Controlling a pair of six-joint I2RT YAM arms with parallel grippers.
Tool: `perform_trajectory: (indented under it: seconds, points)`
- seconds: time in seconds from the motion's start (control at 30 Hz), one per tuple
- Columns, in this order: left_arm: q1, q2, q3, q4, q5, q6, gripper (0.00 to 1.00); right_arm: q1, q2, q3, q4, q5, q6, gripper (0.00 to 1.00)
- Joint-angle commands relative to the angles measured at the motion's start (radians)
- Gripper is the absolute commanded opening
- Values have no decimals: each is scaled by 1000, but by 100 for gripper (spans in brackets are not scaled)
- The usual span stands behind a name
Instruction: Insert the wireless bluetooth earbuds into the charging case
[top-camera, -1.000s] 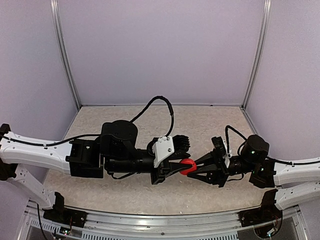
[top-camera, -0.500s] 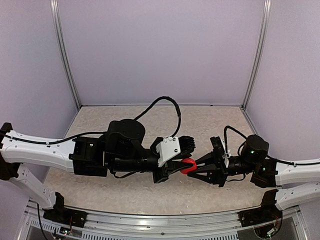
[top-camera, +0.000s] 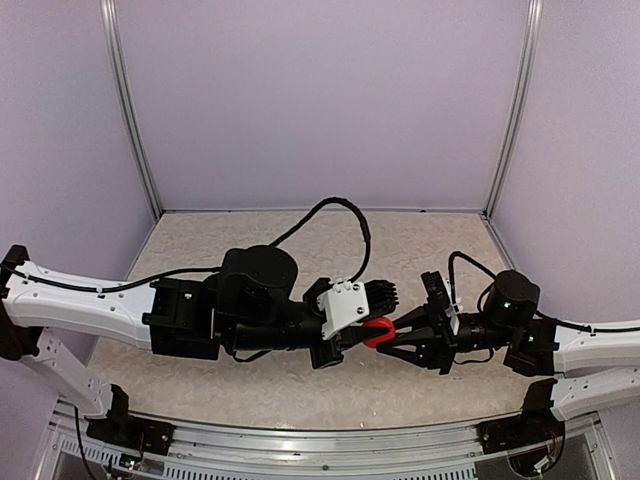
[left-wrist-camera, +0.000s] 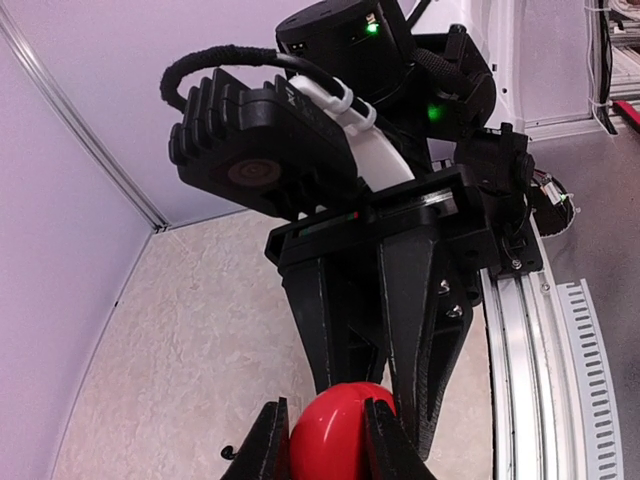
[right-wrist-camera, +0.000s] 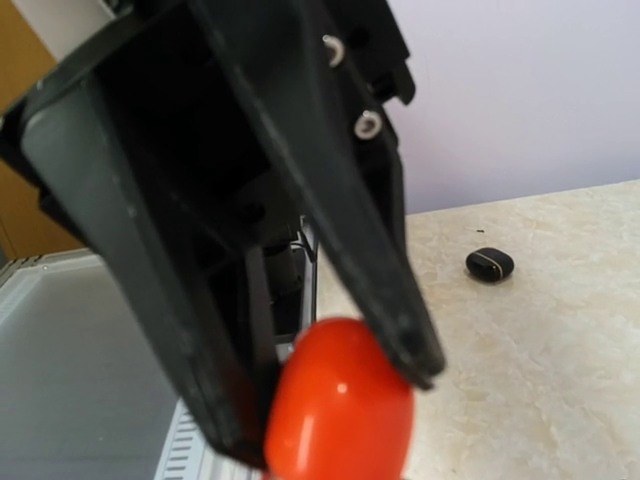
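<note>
I need to move the red case (top-camera: 377, 333) in my right gripper outward next, put it down on the bare, open tabletop outward of and below my right gripper, and let go of it.
A red charging case (top-camera: 377, 333), shut, hangs in the air between both grippers above the table's front middle. My left gripper (top-camera: 364, 334) is shut on it from the left. In the left wrist view its fingers (left-wrist-camera: 268, 445) flank the red case (left-wrist-camera: 340, 430). My right gripper (top-camera: 392, 335) is shut on the same case from the right. In the right wrist view the left gripper (right-wrist-camera: 330, 400) has black fingers (right-wrist-camera: 405, 335) pressing on the red case (right-wrist-camera: 340, 410). No earbuds show in any view.
A small black closed case (right-wrist-camera: 490, 264) with a thin gold line lies on the beige table (top-camera: 420, 240) beyond the grippers. Lilac walls surround the table. A metal rail (top-camera: 330, 455) runs along the near edge.
My left arm has pushed to the right, its wrist closer to the right gripper. The red case has stayed between both grippers, nearly in the same place.
</note>
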Motion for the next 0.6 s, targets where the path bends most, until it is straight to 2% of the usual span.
perform_trajectory:
  seconds: [0.0,0.27,0.43,0.57]
  points:
    - [-51,32,-39,-69,155,0,27,-8,-22,31,150,92,19,0]
    - [-51,20,-44,-108,205,10,49,-10,-21,29,156,92,23,0]
    - [-56,21,-51,-102,164,36,51,-9,-21,31,163,100,39,0]
    - [-71,21,-68,-73,136,56,48,-11,-20,33,178,106,65,0]
